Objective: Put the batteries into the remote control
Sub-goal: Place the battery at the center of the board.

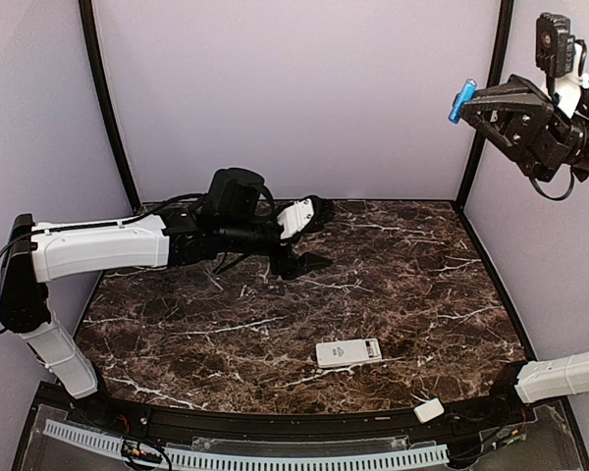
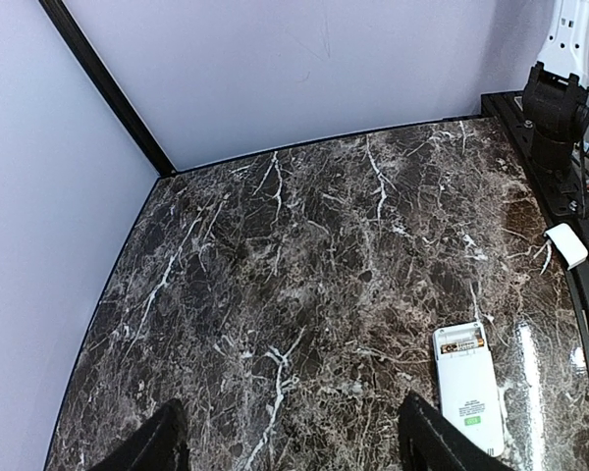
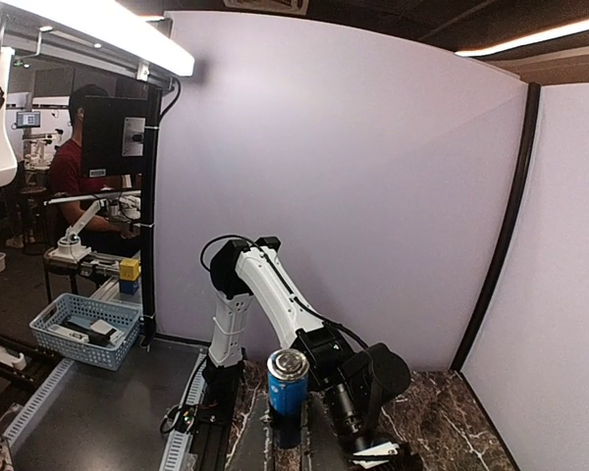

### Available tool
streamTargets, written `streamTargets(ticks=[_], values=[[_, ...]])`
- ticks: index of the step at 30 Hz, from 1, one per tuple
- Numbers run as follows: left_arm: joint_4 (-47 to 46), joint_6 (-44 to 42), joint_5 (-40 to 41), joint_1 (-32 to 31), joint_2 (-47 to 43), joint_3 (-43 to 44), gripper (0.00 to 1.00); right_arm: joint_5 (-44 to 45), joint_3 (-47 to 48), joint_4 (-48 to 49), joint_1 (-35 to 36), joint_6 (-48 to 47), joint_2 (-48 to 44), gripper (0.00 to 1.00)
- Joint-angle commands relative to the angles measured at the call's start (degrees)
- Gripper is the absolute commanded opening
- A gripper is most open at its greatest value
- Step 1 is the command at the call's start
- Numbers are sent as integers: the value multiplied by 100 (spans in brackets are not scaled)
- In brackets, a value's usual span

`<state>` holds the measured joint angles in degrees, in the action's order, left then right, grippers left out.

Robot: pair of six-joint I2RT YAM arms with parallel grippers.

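My right gripper comes down next to the bare marble [image 1: 404, 363] beside the remote's open end, far below it, and releases the battery [image 1: 460, 101] close to the remote's battery compartment.
The white remote control [image 1: 348, 352] lies back up on the marble table, near the front middle. In the left wrist view [image 2: 468, 383] its battery compartment is open at the far end, and a dark, gold-labelled cell seems to lie in it. My right gripper [image 1: 468, 106] is raised high at the upper right, far above the table. It is shut on a blue battery [image 1: 460, 101], which stands end-on between the fingers in the right wrist view [image 3: 288, 383]. My left gripper [image 1: 319, 235] is open and empty, hovering over the back middle of the table, left of the remote [image 2: 294, 453].
The small plain white cover piece [image 1: 429, 410] lies at the table's front right edge, and also shows in the left wrist view [image 2: 567, 244]. The right arm's base [image 2: 555, 118] stands there. Purple walls and black corner posts enclose the table. A blue basket [image 3: 83, 329] sits outside.
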<state>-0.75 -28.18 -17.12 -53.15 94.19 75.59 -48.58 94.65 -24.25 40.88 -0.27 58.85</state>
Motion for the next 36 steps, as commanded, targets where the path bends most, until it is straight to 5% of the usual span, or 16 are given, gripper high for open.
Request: streamTargets(ticks=[1, 14, 20, 25, 31, 36], values=[[-26, 50, -111, -24, 6, -16, 73, -460, 137, 586, -87, 588, -19, 0], [18, 24, -130, -22, 27, -21, 73, -741, 16, 1057, -169, 822, -160, 0], [47, 106, -13, -20, -6, -29, 73, 1611, 328, -296, -186, 703, 265, 0], [44, 317, 211, -28, -179, -206, 73, 3563, 435, -1860, -195, 1552, 1194, 0], [489, 592, 862, -23, -378, -299, 72, 3987, 146, -3935, -230, 2510, 2544, 0], [535, 718, 1201, -21, -812, -700, 73, 4637, -706, -4023, -177, 1424, 3035, 0]])
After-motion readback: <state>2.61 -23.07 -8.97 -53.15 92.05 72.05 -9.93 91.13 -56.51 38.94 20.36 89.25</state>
